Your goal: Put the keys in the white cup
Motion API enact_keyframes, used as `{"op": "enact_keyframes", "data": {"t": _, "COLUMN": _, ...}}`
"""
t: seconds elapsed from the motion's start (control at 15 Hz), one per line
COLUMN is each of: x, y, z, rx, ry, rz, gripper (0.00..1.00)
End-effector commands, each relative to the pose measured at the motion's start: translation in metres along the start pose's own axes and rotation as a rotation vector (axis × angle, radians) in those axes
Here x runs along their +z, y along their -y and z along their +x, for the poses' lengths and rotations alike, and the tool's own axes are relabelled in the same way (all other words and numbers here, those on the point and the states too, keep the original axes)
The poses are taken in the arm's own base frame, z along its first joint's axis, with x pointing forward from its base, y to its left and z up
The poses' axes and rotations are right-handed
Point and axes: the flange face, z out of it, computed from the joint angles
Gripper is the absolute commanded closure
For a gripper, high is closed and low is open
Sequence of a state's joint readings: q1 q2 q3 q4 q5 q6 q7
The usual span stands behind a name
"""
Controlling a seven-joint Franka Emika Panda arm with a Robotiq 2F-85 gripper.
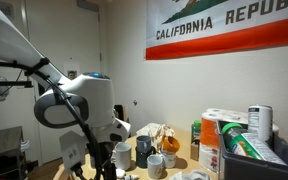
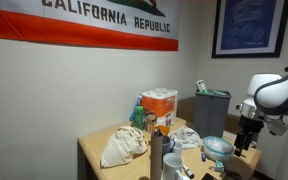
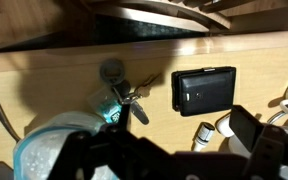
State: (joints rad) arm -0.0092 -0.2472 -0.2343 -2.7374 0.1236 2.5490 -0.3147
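Note:
My open gripper lowers to its left in the wrist view onto the keys beside their fob (image 3: pixel 129 97) next, as the keys lie below it and that way.
The keys (image 3: pixel 127 95) are a small pale metallic bunch with a dark fob, lying on the wooden table in the wrist view, next to a clear bluish container (image 3: pixel 44 150). My gripper (image 3: pixel 174 150) hangs above the table, its fingers spread and nothing between them. It is lower and to the right of the keys in that view. In both exterior views the gripper (image 1: pixel 104 160) (image 2: pixel 246 140) is over the table near a group of cups. A white cup (image 1: pixel 171 144) stands among them and also shows in an exterior view (image 2: pixel 173 165). The keys show near the bottom of the second exterior view.
A black wallet-like case (image 3: pixel 204 90) and a small white cylinder (image 3: pixel 202 133) lie right of the keys. A crumpled cloth bag (image 2: pixel 124 146), boxes (image 1: pixel 219 135), a grey bin (image 1: pixel 252 155) and other mugs (image 1: pixel 122 155) crowd the table. A flag hangs on the wall (image 2: pixel 94 25).

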Motion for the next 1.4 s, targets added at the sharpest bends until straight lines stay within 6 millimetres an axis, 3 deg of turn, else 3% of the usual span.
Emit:
{"op": "enact_keyframes", "data": {"t": 0.0, "x": 0.03, "y": -0.017, "z": 0.0, "rx": 0.004, "ry": -0.006, "rz": 0.002, "gripper": 0.0}}
{"op": "enact_keyframes", "data": {"t": 0.73, "x": 0.099, "y": -0.044, "z": 0.005, "rx": -0.007, "ry": -0.026, "rz": -0.028, "gripper": 0.0}}
{"op": "enact_keyframes", "data": {"t": 1.33, "x": 0.15, "y": -0.048, "z": 0.035, "rx": -0.038, "ry": 0.009, "rz": -0.018, "gripper": 0.0}}
